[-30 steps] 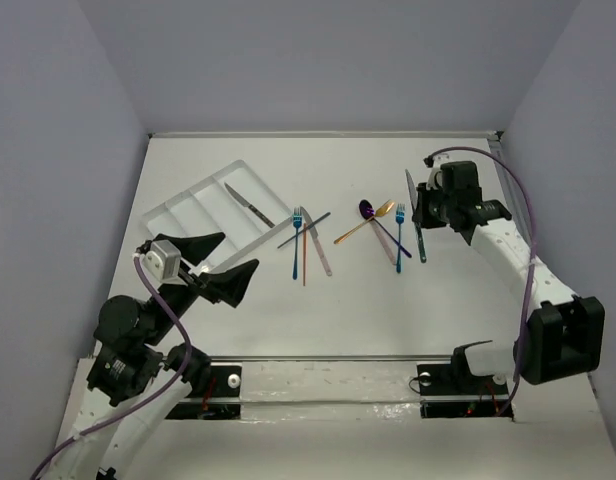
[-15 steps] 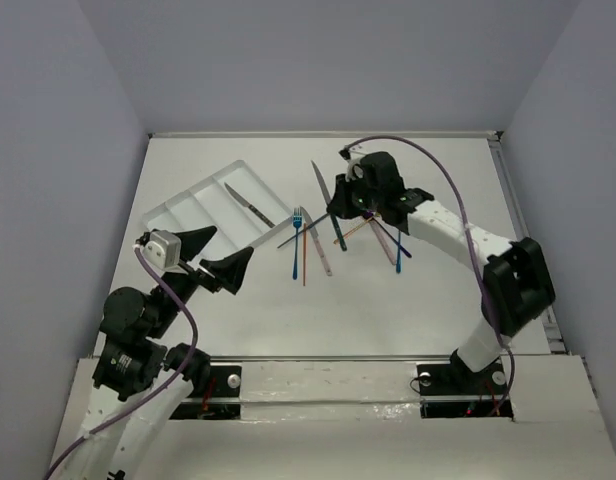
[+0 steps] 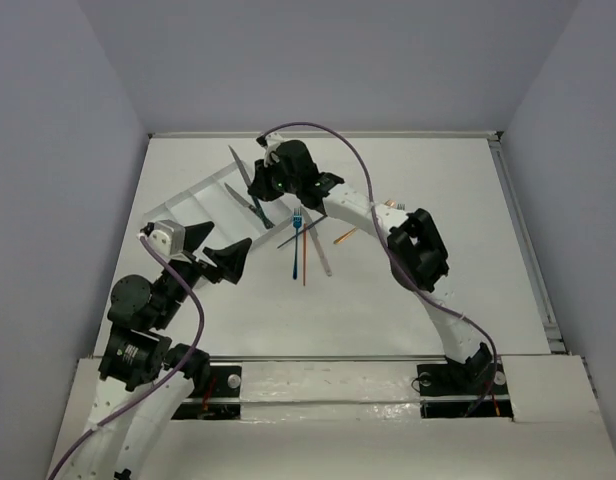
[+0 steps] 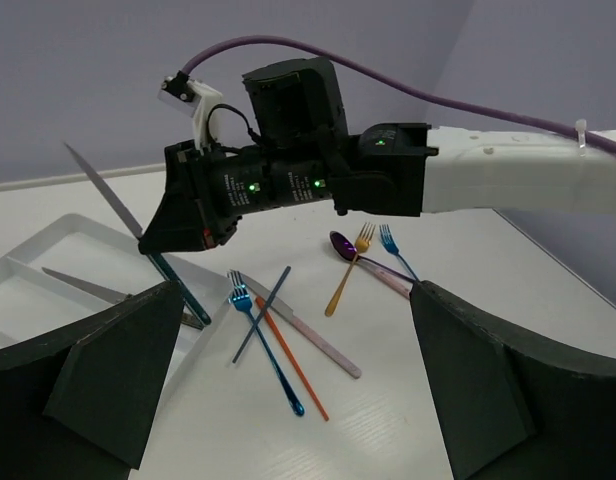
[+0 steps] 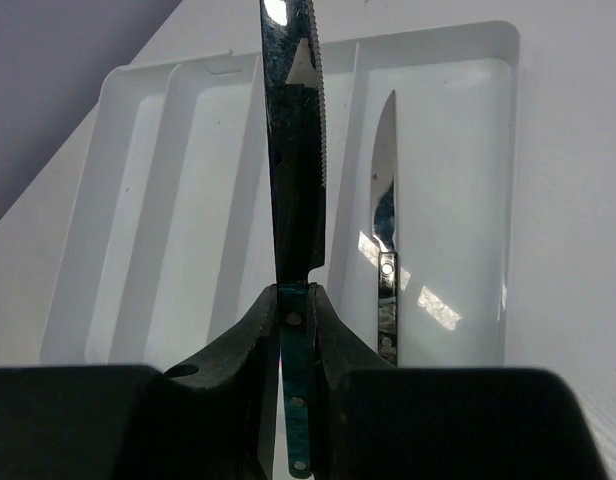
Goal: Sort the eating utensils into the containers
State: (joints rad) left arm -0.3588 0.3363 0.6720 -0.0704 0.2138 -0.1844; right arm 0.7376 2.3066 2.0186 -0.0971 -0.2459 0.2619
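Note:
The right gripper lowers over the second knife's handle in the tray's end section next and releases the teal-handled knife (image 5: 293, 150), since a second knife already lies there.
My right gripper (image 3: 265, 190) is shut on a teal-handled knife (image 5: 293, 150) and holds it over the white tray (image 5: 178, 200), blade pointing along the compartments. The held knife also shows in the left wrist view (image 4: 108, 195). A second knife (image 5: 385, 260) lies in the tray's end compartment. On the table to the right of the tray lie a blue fork (image 4: 263, 345), an orange utensil (image 4: 293, 370), a pinkish knife (image 4: 313, 338), a dark thin utensil (image 4: 263, 312), a gold fork (image 4: 348, 270), a purple spoon (image 4: 341, 245) and another blue fork (image 4: 396, 252). My left gripper (image 3: 213, 250) is open and empty, near the tray's front corner.
The right arm (image 3: 368, 210) stretches across the table above the loose utensils. The tray (image 3: 183, 205) sits at the back left, close to the left wall. The back wall stands just behind the tray.
My right arm has swung left across the table, carrying the teal-handled knife from the right side to above the tray. My left gripper has shifted only slightly.

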